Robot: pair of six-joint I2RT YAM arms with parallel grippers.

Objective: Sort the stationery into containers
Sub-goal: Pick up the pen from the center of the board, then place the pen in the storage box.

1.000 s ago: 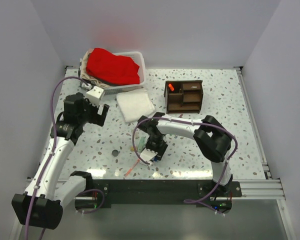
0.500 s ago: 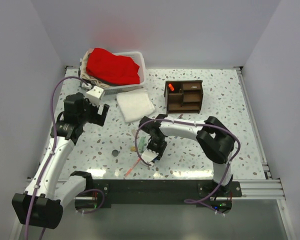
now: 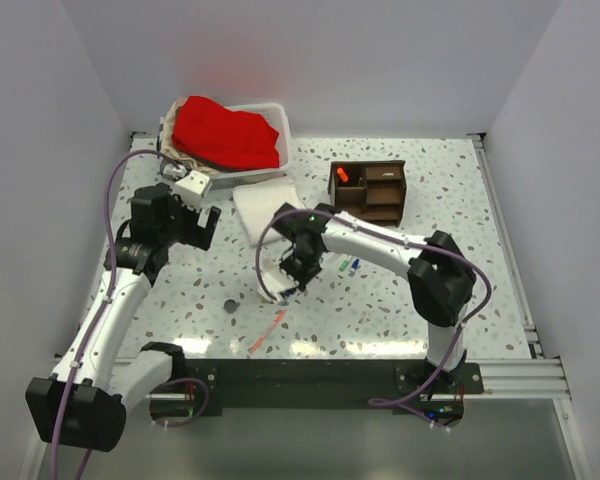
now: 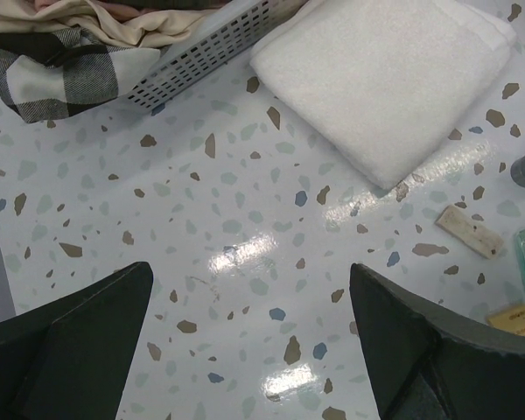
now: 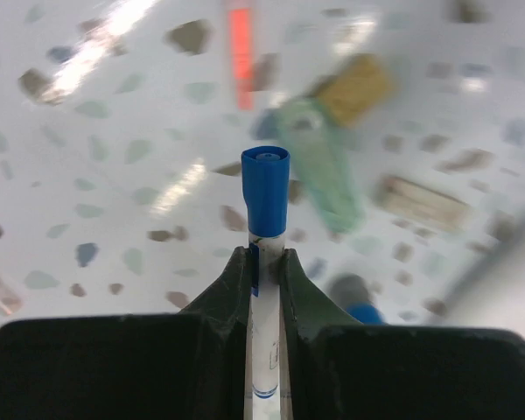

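My right gripper holds the white marker and next needs to lift outward over the organizer [image 3: 367, 192], then lower it into the organizer's section nearest the basket, as an orange-capped item already sits there.
My right gripper [image 3: 293, 278] is shut on a white marker with a blue cap [image 5: 264, 188], held above the table left of centre. Below it lie a flat, see-through green packet [image 5: 319, 171], a yellow block [image 5: 359, 87], a beige block [image 5: 420, 203], a tiny blue bottle [image 5: 363, 311] and a pink-red pen [image 3: 268, 330]. A dark disc [image 3: 231, 306] lies further left. The dark brown wooden organizer [image 3: 367, 192] stands at the back with an orange-capped item [image 3: 342, 175] in one compartment. My left gripper [image 3: 195, 226] is open and empty over bare table [image 4: 251, 271].
A folded white cloth [image 3: 270, 208] lies between the arms, also in the left wrist view [image 4: 394, 79]. A white plastic basket [image 3: 280, 130] with red cloth stands at the back left. Small green and blue items [image 3: 347, 267] lie under the right arm. Walls enclose the table.
My right gripper has risen and moved away from the near edge toward the cloth, carrying the blue-capped marker. The left arm has barely moved.
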